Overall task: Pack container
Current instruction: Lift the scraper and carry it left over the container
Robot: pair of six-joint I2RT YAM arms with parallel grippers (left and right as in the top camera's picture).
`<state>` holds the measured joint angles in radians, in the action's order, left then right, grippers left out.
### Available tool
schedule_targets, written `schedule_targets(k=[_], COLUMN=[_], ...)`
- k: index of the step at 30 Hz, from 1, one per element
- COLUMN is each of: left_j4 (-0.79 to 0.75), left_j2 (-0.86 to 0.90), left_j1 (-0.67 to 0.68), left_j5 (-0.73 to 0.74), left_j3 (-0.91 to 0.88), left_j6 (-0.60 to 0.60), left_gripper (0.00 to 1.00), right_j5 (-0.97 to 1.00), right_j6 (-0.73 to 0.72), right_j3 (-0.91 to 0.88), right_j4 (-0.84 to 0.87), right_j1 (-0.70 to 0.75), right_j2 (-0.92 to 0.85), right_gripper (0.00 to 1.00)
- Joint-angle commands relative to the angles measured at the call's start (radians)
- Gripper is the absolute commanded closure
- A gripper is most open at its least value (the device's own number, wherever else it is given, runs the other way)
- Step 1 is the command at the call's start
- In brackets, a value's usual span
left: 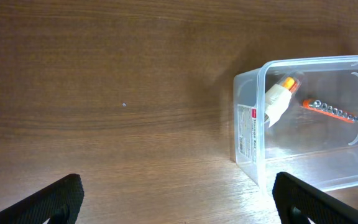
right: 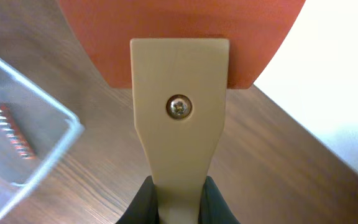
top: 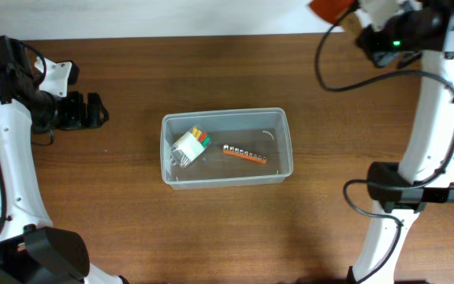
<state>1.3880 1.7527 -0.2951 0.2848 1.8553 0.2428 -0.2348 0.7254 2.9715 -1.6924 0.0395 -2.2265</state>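
Observation:
My right gripper holds the scraper by its beige handle, still off to the right of the container in the overhead view. Next, it needs to carry the scraper to the left in the overhead view and down to release it in the container (top: 241, 139) (right: 28, 111).
The clear plastic container (top: 227, 147) stands mid-table. Inside lie a white holder with coloured bits (top: 189, 145) and an orange rail of small sockets (top: 245, 154). The container also shows in the left wrist view (left: 253, 118) and at the left of the right wrist view (right: 17, 130). My left gripper (top: 99, 110) is open and empty, high over bare wood left of the container; its jaws (left: 179, 199) stand wide apart. My right gripper (top: 359, 17) is at the far right, shut on the wooden handle (right: 179, 124) of a scraper with an orange blade (right: 179, 31).
The table's far edge (top: 211, 35) runs along the top, with a white surface beyond it. The right arm's base and cables (top: 404, 189) stand right of the container. The blade (top: 331, 8) reaches past the far edge.

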Motion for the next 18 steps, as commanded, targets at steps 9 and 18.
schedule_targets(k=[9, 18], left_j4=[0.0, 0.0], left_j2=[0.005, 0.005], left_j1=[-0.005, -0.005], left_j5=[0.015, 0.015], left_j3=[0.021, 0.021], left_j6=[-0.01, -0.01], left_gripper=[0.01, 0.01], right_j5=[0.024, 0.123], right_j6=[-0.054, -0.041], right_j3=[-0.124, -0.486], right_j4=[-0.006, -0.005], right_j1=[-0.346, -0.513], right_j2=[0.048, 0.047], right_gripper=[0.92, 0.92])
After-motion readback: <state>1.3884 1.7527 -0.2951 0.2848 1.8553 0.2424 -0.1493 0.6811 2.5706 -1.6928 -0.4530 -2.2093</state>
